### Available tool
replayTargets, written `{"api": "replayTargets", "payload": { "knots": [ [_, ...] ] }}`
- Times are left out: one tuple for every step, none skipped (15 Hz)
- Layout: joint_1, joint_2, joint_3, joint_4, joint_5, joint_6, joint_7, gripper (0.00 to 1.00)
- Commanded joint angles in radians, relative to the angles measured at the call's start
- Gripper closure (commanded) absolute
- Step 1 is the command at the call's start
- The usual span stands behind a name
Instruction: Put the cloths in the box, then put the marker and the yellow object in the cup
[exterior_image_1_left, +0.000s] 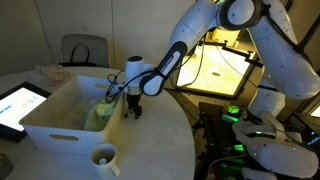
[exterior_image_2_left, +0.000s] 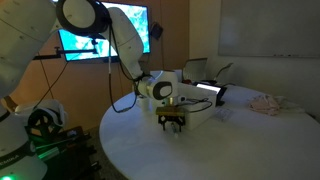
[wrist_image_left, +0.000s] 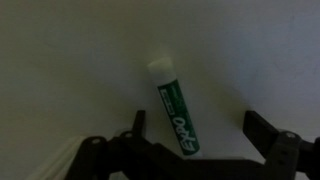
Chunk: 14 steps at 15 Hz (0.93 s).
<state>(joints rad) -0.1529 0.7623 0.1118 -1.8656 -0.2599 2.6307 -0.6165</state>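
My gripper will stay low beside the box (exterior_image_1_left: 55, 118) next and close both fingers on the lower end of the green marker, which is already between them.
In the wrist view a green marker (wrist_image_left: 173, 105) with a white end lies flat on the white table. Its lower end sits between the fingers of my open gripper (wrist_image_left: 200, 125), nearer the left finger (wrist_image_left: 138, 122), and nothing is gripped. In both exterior views the gripper (exterior_image_1_left: 134, 108) (exterior_image_2_left: 172, 120) hangs low over the table, just beside the big white box (exterior_image_1_left: 55, 118) (exterior_image_2_left: 200, 108). A yellow-green cloth (exterior_image_1_left: 100, 115) lies inside the box at its near corner. The small white cup (exterior_image_1_left: 103, 157) stands at the table's front edge.
A tablet (exterior_image_1_left: 20, 103) lies on the table by the box. A beige-pink fabric heap (exterior_image_1_left: 48, 72) (exterior_image_2_left: 268, 103) rests at the far side. A chair (exterior_image_1_left: 85, 48) stands behind the table, and a lit screen (exterior_image_2_left: 100, 42) glows behind the arm.
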Motion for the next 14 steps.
{"api": "replayTargets", "payload": {
  "knots": [
    [-0.017,0.024,0.017,0.04,0.03,-0.028,-0.042,0.0],
    [-0.015,0.023,0.015,0.04,0.031,-0.033,-0.042,0.22],
    [-0.013,0.022,0.013,0.04,0.032,-0.036,-0.041,0.28],
    [-0.012,0.02,0.012,0.039,0.032,-0.036,-0.041,0.34],
    [-0.009,0.017,0.009,0.04,0.03,-0.036,-0.038,0.41],
    [-0.007,0.013,0.006,0.039,0.028,-0.035,-0.035,0.5],
    [-0.005,0.01,0.004,0.039,0.026,-0.035,-0.032,0.57],
    [-0.004,0.008,0.004,0.04,0.025,-0.035,-0.032,0.65],
    [-0.003,0.007,0.003,0.04,0.025,-0.035,-0.032,0.72],
    [-0.002,0.006,0.001,0.041,0.024,-0.036,-0.03,0.79],
    [-0.001,0.004,0.001,0.041,0.024,-0.036,-0.029,0.84],
    [0.001,0.002,0.001,0.04,0.023,-0.038,-0.028,0.86],
    [0.003,-0.003,0.001,0.037,0.023,-0.041,-0.026,0.88],
    [0.005,-0.007,-0.002,0.034,0.02,-0.04,-0.023,0.86]
  ]
}}
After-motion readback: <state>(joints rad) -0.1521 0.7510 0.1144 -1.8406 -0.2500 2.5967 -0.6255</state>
